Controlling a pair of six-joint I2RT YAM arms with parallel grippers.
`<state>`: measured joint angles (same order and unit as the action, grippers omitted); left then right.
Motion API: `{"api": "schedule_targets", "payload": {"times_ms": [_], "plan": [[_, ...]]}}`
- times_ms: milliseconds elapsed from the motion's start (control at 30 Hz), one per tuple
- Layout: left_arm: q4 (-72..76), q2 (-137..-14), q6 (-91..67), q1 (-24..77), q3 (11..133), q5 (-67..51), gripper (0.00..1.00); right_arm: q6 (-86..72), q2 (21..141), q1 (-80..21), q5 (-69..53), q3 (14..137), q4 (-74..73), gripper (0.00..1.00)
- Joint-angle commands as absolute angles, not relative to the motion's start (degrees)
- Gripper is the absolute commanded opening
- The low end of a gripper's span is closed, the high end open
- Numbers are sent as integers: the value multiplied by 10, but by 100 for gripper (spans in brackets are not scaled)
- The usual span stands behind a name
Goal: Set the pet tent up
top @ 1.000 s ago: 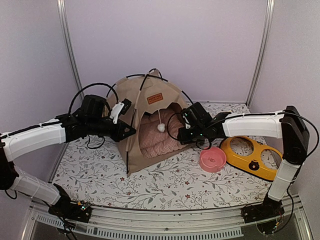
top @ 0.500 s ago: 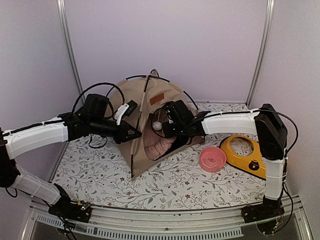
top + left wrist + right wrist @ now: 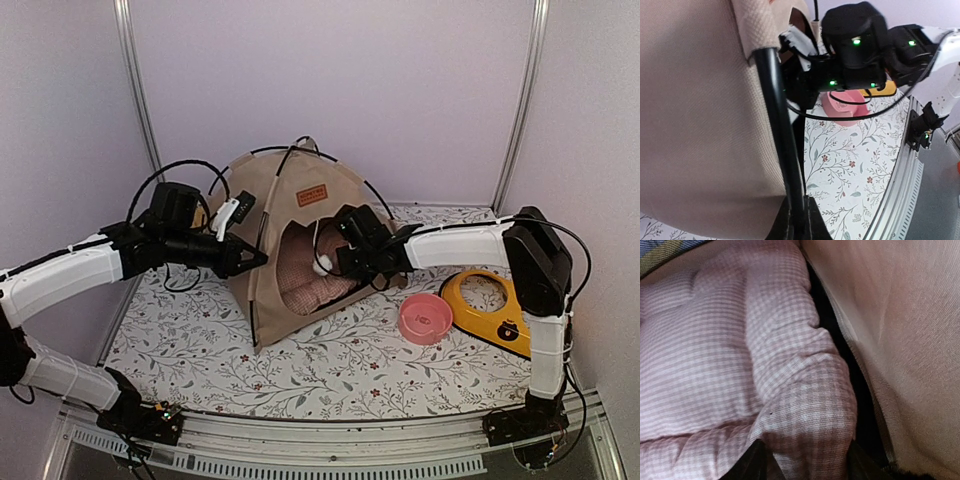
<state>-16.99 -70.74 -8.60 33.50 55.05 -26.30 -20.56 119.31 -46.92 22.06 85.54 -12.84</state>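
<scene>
The tent (image 3: 270, 215) stands crooked, so my left gripper will next pull the tent's black pole to the left in the top view onto open table cover and let go of it.
The beige pet tent (image 3: 270, 215) stands at the back middle of the table, with black poles, a brown label patch (image 3: 312, 193) and a white pom-pom (image 3: 322, 265) hanging in its opening. My left gripper (image 3: 250, 258) is shut on the tent's black pole (image 3: 775, 100) at the left front edge, beside the tent fabric (image 3: 700, 100). My right gripper (image 3: 345, 262) reaches into the opening. Its fingers (image 3: 752, 462) hold a bunched corner of the pink checked cushion (image 3: 810, 420) between them. The tent's fabric wall (image 3: 910, 340) is just to the right.
A pink bowl (image 3: 425, 318) and a yellow two-hole feeder (image 3: 500, 310) sit right of the tent; the bowl also shows in the left wrist view (image 3: 845, 102). The floral table cover (image 3: 330, 360) lies in front. Metal posts (image 3: 140, 100) and walls stand close behind.
My right gripper moved left from the tent's right side into the opening onto the cushion. The tent turned and shifted slightly, then settled back. My left gripper drew slightly left, still holding the pole.
</scene>
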Motion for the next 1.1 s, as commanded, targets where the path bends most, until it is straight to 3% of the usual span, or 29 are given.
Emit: {"api": "schedule_targets", "payload": {"times_ms": [0, 333, 433, 933, 1067], "plan": [[-185, -726, -100, 322, 548, -230, 0, -185, 1123, -499, 250, 855, -134, 59], [-185, -737, -111, 315, 545, -211, 0, -176, 1083, -526, 269, 900, -186, 79], [-183, -733, -111, 313, 544, -217, 0, -171, 1074, -532, 266, 905, -188, 80], [-204, -717, -90, 310, 564, -246, 0, -206, 1185, -522, 202, 881, -187, 34], [-227, -710, -72, 310, 586, -247, 0, -215, 1250, -490, 180, 910, -194, 31]]}}
